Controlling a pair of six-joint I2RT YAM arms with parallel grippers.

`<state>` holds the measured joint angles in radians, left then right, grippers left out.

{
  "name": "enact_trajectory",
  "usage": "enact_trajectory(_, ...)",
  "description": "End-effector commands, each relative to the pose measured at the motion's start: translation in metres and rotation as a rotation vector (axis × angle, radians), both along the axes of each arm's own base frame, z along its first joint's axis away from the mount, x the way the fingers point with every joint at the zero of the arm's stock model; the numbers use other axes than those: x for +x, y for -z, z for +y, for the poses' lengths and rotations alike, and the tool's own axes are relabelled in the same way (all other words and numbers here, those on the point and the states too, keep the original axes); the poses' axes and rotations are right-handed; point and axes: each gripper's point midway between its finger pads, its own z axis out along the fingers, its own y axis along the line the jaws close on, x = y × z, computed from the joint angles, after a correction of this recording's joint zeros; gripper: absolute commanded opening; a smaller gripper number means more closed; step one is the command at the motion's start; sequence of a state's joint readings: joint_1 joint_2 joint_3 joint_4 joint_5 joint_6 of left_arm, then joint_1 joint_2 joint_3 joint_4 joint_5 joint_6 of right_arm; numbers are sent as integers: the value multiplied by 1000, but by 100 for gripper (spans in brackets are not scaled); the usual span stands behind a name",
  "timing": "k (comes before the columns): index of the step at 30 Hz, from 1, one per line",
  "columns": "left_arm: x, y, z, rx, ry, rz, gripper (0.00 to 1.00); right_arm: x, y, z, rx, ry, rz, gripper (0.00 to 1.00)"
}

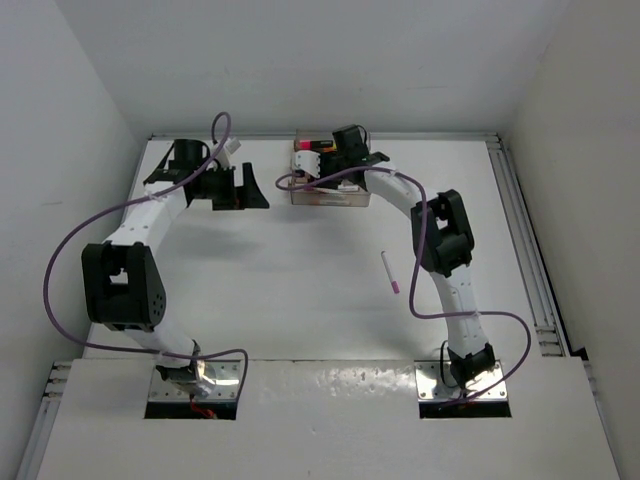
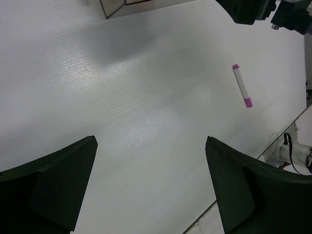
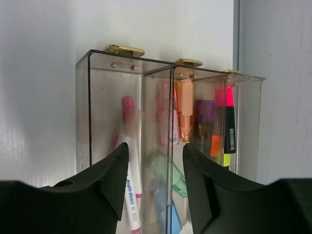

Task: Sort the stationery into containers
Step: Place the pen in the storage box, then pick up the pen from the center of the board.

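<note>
The right gripper moves back and down onto the loose pen's white body (image 1: 389,270) next, below it and nearer my base, because only this pen is still unsorted.
The clear containers (image 1: 330,188) stand at the table's far middle. In the right wrist view the trays (image 3: 109,92) hold white pens with pink caps (image 3: 129,161), green and blue pastel pieces (image 3: 165,170), a peach piece (image 3: 185,109) and black highlighters (image 3: 229,129). My right gripper (image 3: 155,156) is open and empty, right over the trays, and shows in the top view (image 1: 336,158). One white pen with pink ends (image 1: 389,271) lies loose on the table and also shows in the left wrist view (image 2: 242,86). My left gripper (image 1: 240,193) is open and empty above bare table (image 2: 150,139), left of the containers.
White walls close in the table at the back and both sides. A rail (image 1: 525,250) runs along the right edge. The right arm's links (image 1: 440,235) stand just right of the loose pen. A corner of the containers (image 2: 113,6) shows in the left wrist view.
</note>
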<state>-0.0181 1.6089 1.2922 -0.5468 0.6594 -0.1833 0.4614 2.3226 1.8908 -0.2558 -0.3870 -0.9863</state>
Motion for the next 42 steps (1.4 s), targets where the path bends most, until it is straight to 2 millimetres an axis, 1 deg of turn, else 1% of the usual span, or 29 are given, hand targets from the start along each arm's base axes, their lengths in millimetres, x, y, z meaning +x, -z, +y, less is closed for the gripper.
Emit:
enact_trajectory(1, 11, -23, 1, -11, 12, -59, 100, 9, -31, 9, 71, 35, -46, 48)
enact_trajectory(4, 13, -34, 2, -2, 6, -84, 100, 7, -62, 8, 130, 82, -37, 47)
enact_trajectory(5, 12, -40, 3, 5, 3, -99, 100, 2, -89, 2, 167, 112, -45, 46)
enact_trajectory(7, 12, -48, 7, 29, -5, -132, 100, -16, -112, -8, 238, 175, 45, 43)
enact_trajectory(8, 10, -58, 10, 41, -12, -164, 100, -28, -107, -22, 242, 209, 102, 42)
enact_trajectory(9, 9, -60, 13, 61, -27, -180, 100, -42, -140, -34, 285, 237, 96, 41)
enact_trajectory(10, 8, -61, 13, 72, -27, -195, 100, -59, -136, -45, 299, 300, 191, 39)
enact_trajectory(11, 4, -67, 14, 80, -32, -217, 100, -75, -118, -64, 276, 354, 267, 37)
enact_trajectory(12, 3, -67, 16, 92, -42, -223, 100, -94, -134, -78, 286, 385, 282, 36)
enact_trajectory(13, 0, -63, 16, 101, -46, -216, 100, -116, -122, -91, 268, 449, 377, 36)
enact_trajectory(14, -2, -66, 18, 115, -62, -234, 100, -138, -90, -109, 223, 513, 467, 35)
enact_trajectory(15, -4, -66, 16, 120, -64, -238, 100, -160, -93, -124, 225, 581, 505, 35)
enact_trajectory(16, -8, -64, 15, 128, -72, -245, 100, -184, -63, -139, 186, 640, 587, 35)
enact_trajectory(17, -8, -63, 17, 145, -87, -254, 100, -197, -51, -150, 165, 695, 615, 35)
enact_trajectory(18, -11, -62, 13, 153, -85, -259, 100, -209, -44, -156, 178, 749, 658, 34)
enact_trajectory(19, -14, -63, 12, 162, -100, -276, 100, -230, -28, -166, 164, 789, 697, 34)
enact_trajectory(20, -13, -61, 18, 198, -142, -287, 100, -239, -18, -171, 156, 817, 718, 34)
enact_trajectory(22, -16, -64, 14, 213, -153, -324, 100, -247, -8, -175, 179, 874, 735, 34)
enact_trajectory(23, -19, -66, 16, 225, -170, -338, 100, -255, 5, -180, 167, 900, 760, 34)
enact_trajectory(26, -28, -69, 6, 212, -117, -365, 100, -255, 22, -180, 178, 975, 811, 34)
enact_trajectory(28, -34, -67, 2, 206, -101, -366, 100, -249, 26, -178, 200, 1011, 829, 35)
enact_trajectory(29, -35, -63, 3, 208, -106, -354, 100, -246, 31, -176, 196, 1014, 834, 36)
enact_trajectory(31, -38, -62, 4, 214, -116, -349, 100, -241, 41, -177, 181, 1035, 841, 37)
enact_trajectory(33, -40, -58, 5, 219, -119, -334, 100, -237, 47, -175, 178, 1050, 852, 37)
enact_trajectory(34, -40, -58, 7, 223, -125, -334, 100, -233, 48, -175, 181, 1059, 854, 37)
enact_trajectory(35, -41, -55, 6, 225, -124, -330, 100, -232, 56, -174, 169, 1068, 869, 37)
enact_trajectory(38, -40, -52, 9, 235, -138, -324, 100, -225, 62, -173, 157, 1079, 855, 37)
enact_trajectory(39, -40, -52, 9, 236, -140, -326, 100, -225, 68, -173, 140, 1086, 861, 37)
enact_trajectory(42, -37, -51, 13, 249, -174, -321, 100, -221, 75, -171, 111, 1093, 842, 36)
